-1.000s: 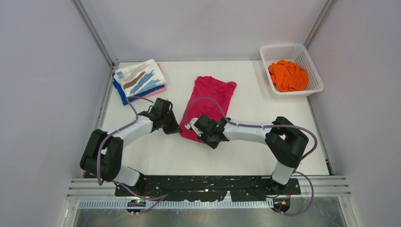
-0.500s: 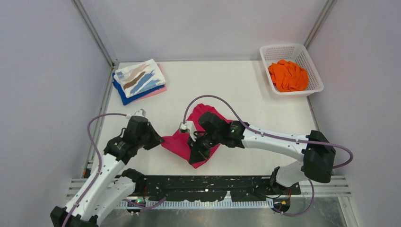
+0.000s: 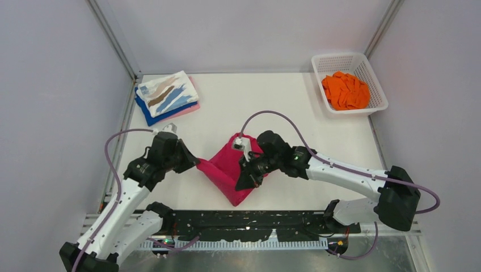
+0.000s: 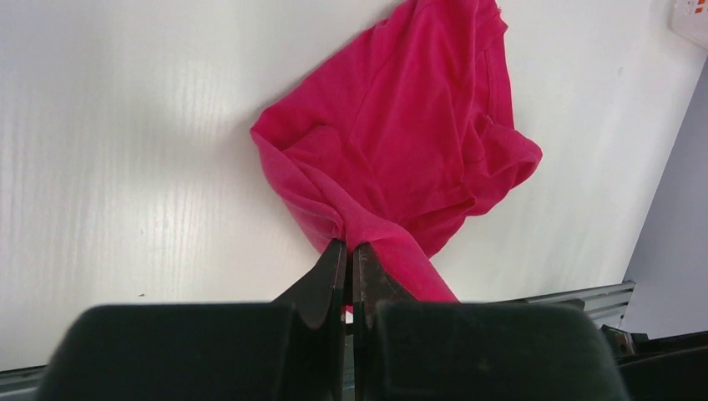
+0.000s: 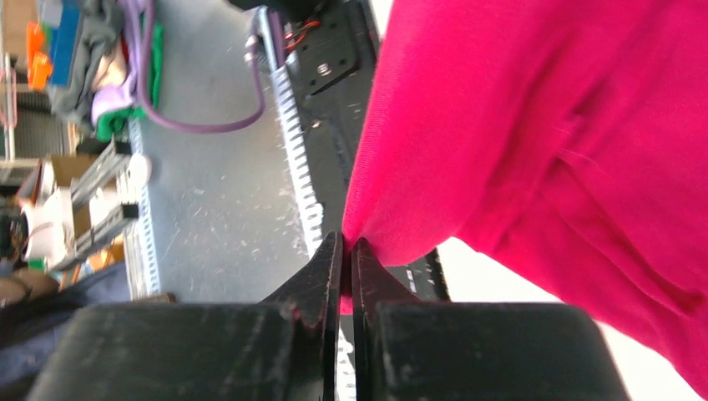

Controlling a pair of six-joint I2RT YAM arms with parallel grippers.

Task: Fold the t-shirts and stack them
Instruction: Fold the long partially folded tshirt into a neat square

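Note:
My right gripper will move down, outward and to the right in the top view to let go of the magenta cloth, because the rest of the cloth lies on that side and the held edge has to be folded over it.
The magenta t-shirt (image 3: 228,170) lies mostly on the near middle of the table, with one edge held up between both grippers. My left gripper (image 3: 193,165) is shut on its left edge; the left wrist view shows cloth (image 4: 401,142) pinched at the fingertips (image 4: 333,255). My right gripper (image 3: 245,170) is shut on its right part; the right wrist view shows cloth (image 5: 534,125) pinched too. A folded stack, the white streaked t-shirt (image 3: 167,92) on blue and pale pink ones, lies at the far left. The orange t-shirt (image 3: 345,89) lies in the basket.
The white lattice basket (image 3: 371,70) stands at the far right corner. Metal frame posts rise at the back corners. The table's near edge has a black rail (image 3: 249,224) with the arm bases.
Both grippers have lifted one edge of the magenta t-shirt off the table; the rest of the cloth still lies on the table. The right arm has stretched out leftward.

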